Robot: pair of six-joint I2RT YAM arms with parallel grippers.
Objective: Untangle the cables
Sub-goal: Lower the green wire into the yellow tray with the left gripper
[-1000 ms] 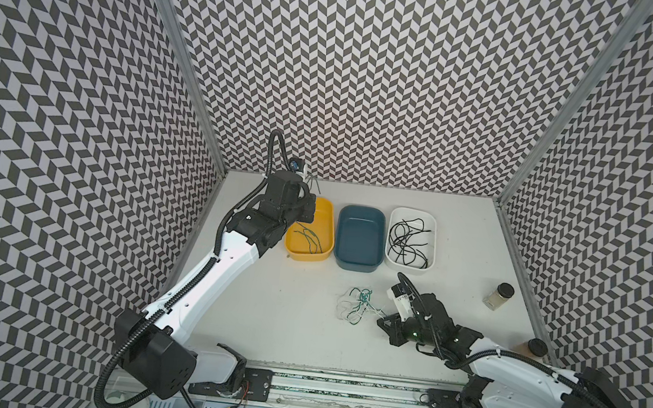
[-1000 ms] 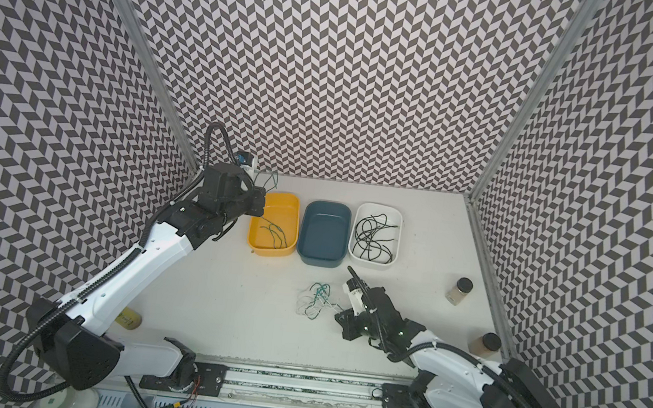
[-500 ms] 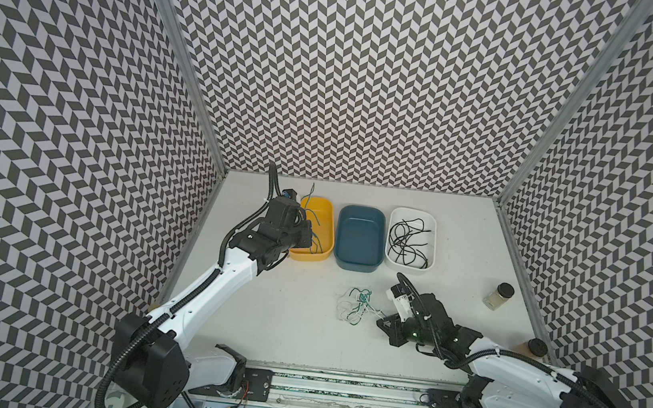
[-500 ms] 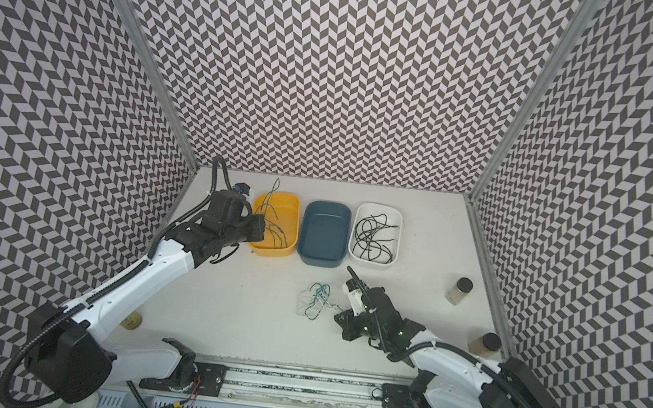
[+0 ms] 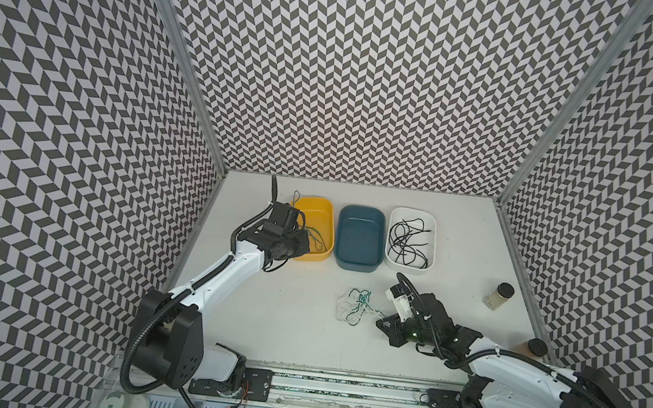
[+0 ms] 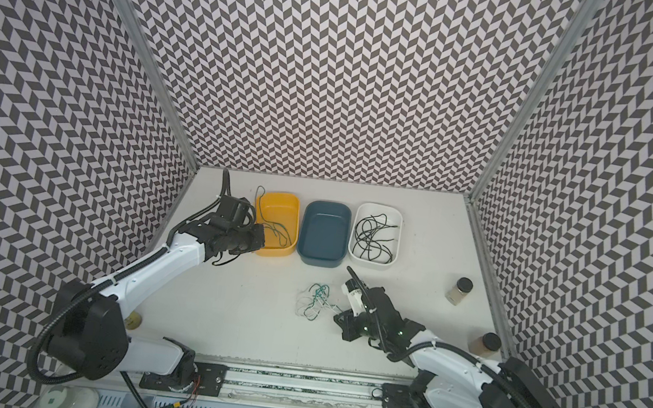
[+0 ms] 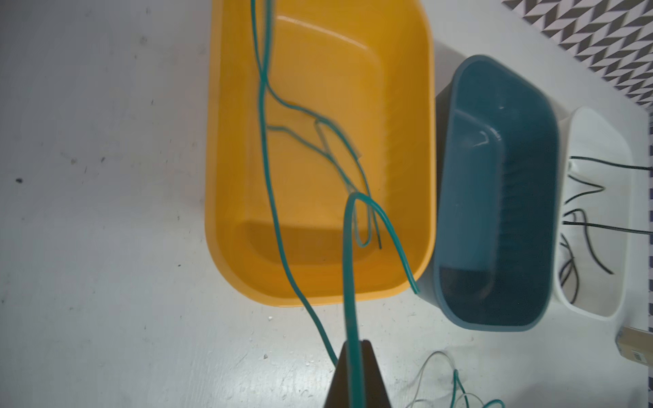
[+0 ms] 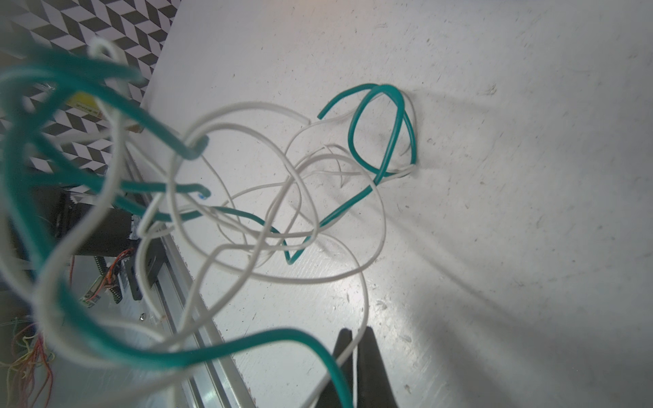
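Note:
The yellow tray's bottom with teal cables is below and outward of my left gripper, which should next move outward down there and drop the teal cable.
A tangle of teal and white cables (image 5: 356,311) (image 6: 315,304) (image 8: 282,197) lies mid-table. My right gripper (image 5: 381,324) (image 6: 339,317) (image 8: 355,333) is at its right edge, shut on a white cable (image 8: 364,303) from the tangle. My left gripper (image 5: 304,243) (image 6: 261,238) (image 7: 357,344) hovers at the near left side of the yellow tray (image 5: 330,214) (image 7: 406,106), shut on a teal cable (image 7: 349,265) that arches over the tray. More teal cables (image 5: 316,237) (image 7: 304,141) lie inside it. Several black cables (image 5: 408,239) fill the white tray (image 5: 434,225).
A dark blue tray (image 5: 358,238) (image 7: 494,212) stands between the yellow and white ones. Two small jars (image 5: 498,296) (image 5: 535,348) stand by the right wall. A metal rail (image 5: 337,386) runs along the table's front edge. Patterned walls close in three sides.
My left arm has come down and back from above the yellow tray's far end to its near left side, trailing the teal cable. The right arm and the tangle have stayed put.

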